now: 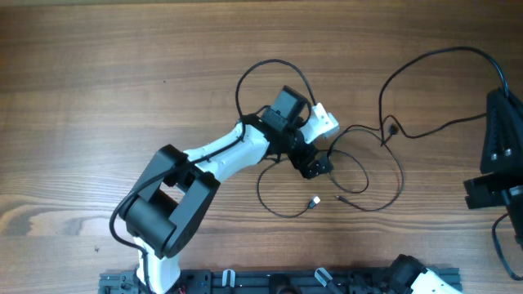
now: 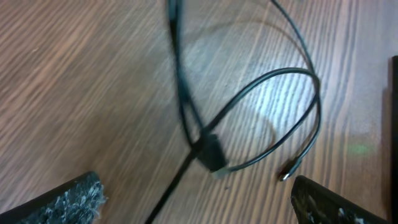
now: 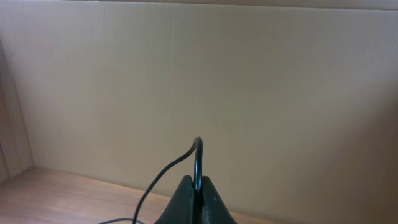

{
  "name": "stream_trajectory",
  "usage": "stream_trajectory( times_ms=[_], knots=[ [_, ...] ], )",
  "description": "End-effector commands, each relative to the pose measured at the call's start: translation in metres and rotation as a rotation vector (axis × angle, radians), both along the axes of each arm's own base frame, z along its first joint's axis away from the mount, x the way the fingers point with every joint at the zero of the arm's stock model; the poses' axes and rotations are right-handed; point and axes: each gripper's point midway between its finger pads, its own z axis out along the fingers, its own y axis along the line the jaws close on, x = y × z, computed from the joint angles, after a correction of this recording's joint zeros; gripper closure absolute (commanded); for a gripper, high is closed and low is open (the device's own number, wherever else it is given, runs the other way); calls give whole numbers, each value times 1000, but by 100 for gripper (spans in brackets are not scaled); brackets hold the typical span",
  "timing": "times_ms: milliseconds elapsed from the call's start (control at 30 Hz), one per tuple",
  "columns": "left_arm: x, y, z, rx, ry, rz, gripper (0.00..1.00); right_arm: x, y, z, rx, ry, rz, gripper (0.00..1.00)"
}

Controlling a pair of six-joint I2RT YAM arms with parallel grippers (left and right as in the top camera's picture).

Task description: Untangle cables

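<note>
My left gripper settles its open fingers slightly down astride the piece of cable next and closes there, because that piece already runs through the gap between them.
Thin black cables lie in loose crossing loops on the wooden table. My left gripper hovers low over the middle of the tangle. In the left wrist view it is open, with a cable strand running between the fingers, a black plug just ahead and a small metal plug end near the right finger. My right gripper at the right edge is raised. In the right wrist view it is shut on a cable, which arcs back toward the tangle.
Two loose plug ends lie on the table just in front of the left gripper. Another plug lies between the two arms. A beige wall fills the right wrist view. The arm bases stand along the front edge.
</note>
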Motion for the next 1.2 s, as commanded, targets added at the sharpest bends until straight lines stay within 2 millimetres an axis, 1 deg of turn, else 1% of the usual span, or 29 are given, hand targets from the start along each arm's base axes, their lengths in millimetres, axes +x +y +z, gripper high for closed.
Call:
stream_trajectory(
  times_ms=[0, 67, 167, 267, 300, 333, 400, 433, 467, 600, 667, 733, 767, 867, 933, 967, 1033, 1100, 1167],
  knots=[
    [-6, -9, -7, 2, -3, -20, 0, -5, -2, 5, 4, -18, 12, 96],
    [-9, -11, -12, 7, 3, -27, 1, -5, -2, 4, 3, -17, 12, 96],
    [-16, -13, -28, 29, 29, -39, 9, -4, -2, 3, -3, -11, 12, 96],
    [-21, -14, -38, 45, 47, -48, 26, -4, -2, 2, -6, -9, 12, 96],
    [-22, -14, -40, 49, 51, -51, 45, -4, -2, 2, -6, -8, 12, 96],
    [-23, -14, -40, 49, 51, -52, 60, -4, -2, 2, -7, -8, 12, 96],
    [-23, -14, -40, 49, 50, -51, 82, -4, -2, 1, -9, -6, 12, 96],
    [-22, -14, -40, 49, 50, -50, 92, -4, -2, 0, -13, -2, 12, 96],
    [-22, -14, -40, 49, 51, -49, 96, -4, -2, -1, -16, 1, 12, 96],
    [-22, -13, -41, 52, 56, -44, 96, -4, -2, -6, -31, 15, 12, 96],
    [-18, -6, -42, 72, 63, -24, 96, -4, -1, -7, -37, 19, 12, 96],
    [-5, 10, -46, 119, 77, 53, 96, -3, -3, -9, -42, 25, 5, 96],
    [3, 23, -47, 150, 91, 105, 96, -2, -7, -9, -38, 28, -23, 96],
    [17, 58, -43, 187, 144, 188, 96, 1, -26, -11, -33, 41, -132, 96],
    [34, 95, -37, 209, 199, 292, 96, 2, -48, -15, -24, 60, -262, 96],
    [45, 118, -33, 212, 226, 361, 96, 2, -57, -18, -18, 71, -312, 96],
    [61, 154, -28, 210, 258, 466, 96, 2, -63, -21, -32, 84, -348, 96],
    [76, 197, -23, 199, 308, 598, 96, 1, -70, -26, -50, 98, -389, 95],
    [84, 233, -22, 191, 359, 705, 96, 0, -72, -26, -52, 100, -406, 96]
  ],
)
